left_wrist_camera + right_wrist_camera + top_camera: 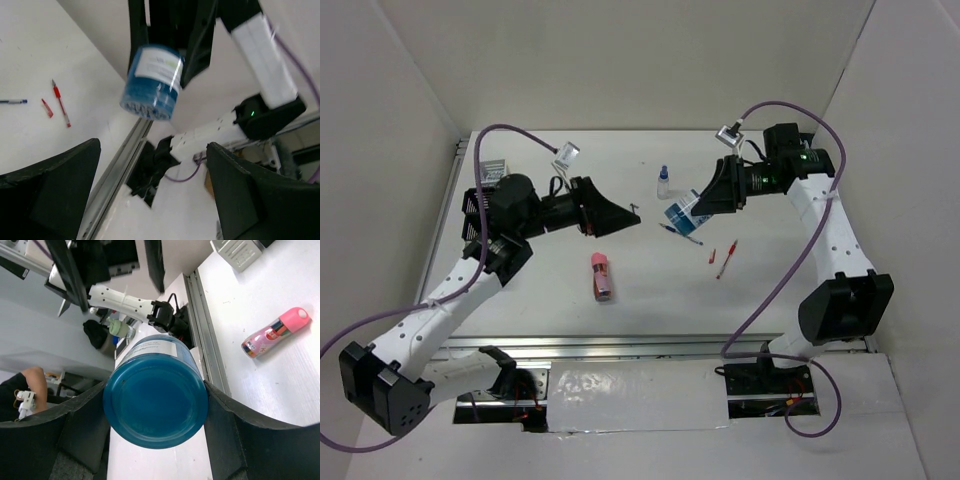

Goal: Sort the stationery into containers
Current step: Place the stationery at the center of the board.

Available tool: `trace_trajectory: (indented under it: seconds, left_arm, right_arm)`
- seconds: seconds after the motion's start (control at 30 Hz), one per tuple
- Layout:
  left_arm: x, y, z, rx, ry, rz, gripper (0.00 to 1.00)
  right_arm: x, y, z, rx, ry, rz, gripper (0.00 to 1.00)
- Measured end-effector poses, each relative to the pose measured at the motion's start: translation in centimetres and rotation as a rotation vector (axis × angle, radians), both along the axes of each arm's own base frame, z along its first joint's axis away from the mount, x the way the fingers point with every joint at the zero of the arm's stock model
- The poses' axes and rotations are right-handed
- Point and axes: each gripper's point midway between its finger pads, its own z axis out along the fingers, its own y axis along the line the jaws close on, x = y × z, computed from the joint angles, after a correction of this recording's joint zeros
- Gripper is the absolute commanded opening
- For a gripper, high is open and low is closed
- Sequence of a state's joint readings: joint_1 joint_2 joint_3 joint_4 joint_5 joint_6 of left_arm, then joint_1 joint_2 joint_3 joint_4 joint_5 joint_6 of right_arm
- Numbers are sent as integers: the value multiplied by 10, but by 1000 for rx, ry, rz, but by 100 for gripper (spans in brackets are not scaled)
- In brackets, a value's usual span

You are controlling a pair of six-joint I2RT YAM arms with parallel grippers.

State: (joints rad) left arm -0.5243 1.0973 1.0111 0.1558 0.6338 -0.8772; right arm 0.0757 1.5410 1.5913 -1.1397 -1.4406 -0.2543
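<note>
My right gripper holds the tin with the blue end bare outside its fingers, so my left gripper needs to move across and close around that end.
My right gripper is shut on a round blue-white tin, held above the table; its blue end fills the right wrist view between the pads. My left gripper is open and empty, facing the tin from a short distance. A blue pen, a red pen and a short red piece lie below the tin. A pink-capped tube lies mid-table. A tiny blue-capped clear bottle stands behind. I see no second tin. Containers sit at far left, mostly hidden by the left arm.
The table's metal front rail runs along the near edge. Purple cables loop beside each arm. White walls close in the table at the back and sides. A grey-white box corner shows beyond the pink-capped tube.
</note>
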Motion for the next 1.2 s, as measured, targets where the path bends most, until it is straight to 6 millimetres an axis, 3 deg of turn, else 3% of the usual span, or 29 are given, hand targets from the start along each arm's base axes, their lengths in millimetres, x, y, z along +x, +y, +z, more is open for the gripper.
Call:
trace_trajectory:
  seconds: [0.1, 0.17, 0.3, 0.37, 0.43, 0.63, 0.8, 0.93, 1.2]
  left_arm:
    - [14, 9, 18, -47, 47, 35, 99]
    - [22, 14, 17, -62, 97, 30, 99]
    - [25, 10, -14, -79, 279, -72, 99]
    - [19, 7, -35, -84, 381, -116, 99]
    - [8, 1, -40, -93, 415, -166, 99]
    - [-29, -14, 6, -173, 187, -321, 99]
    - [-58, -18, 32, -218, 22, -407, 99]
    - [-64, -21, 31, -209, -20, -422, 99]
    - [-52, -28, 7, -115, 18, -390, 99]
  right_arm:
    - [-9, 1, 9, 3, -21, 4, 0]
    - [-15, 1, 16, 5, -41, 5, 0]
    - [-21, 8, 36, 14, -118, 34, 0]
    - [-26, 14, 44, 20, -155, 62, 0]
    - [-32, 21, 50, 27, -181, 93, 0]
    - [-45, 41, 56, 44, -182, 181, 0]
    - [-43, 45, 55, 42, -157, 187, 0]
    - [-45, 49, 56, 45, -148, 201, 0]
    - [-49, 60, 47, 44, -134, 237, 0]
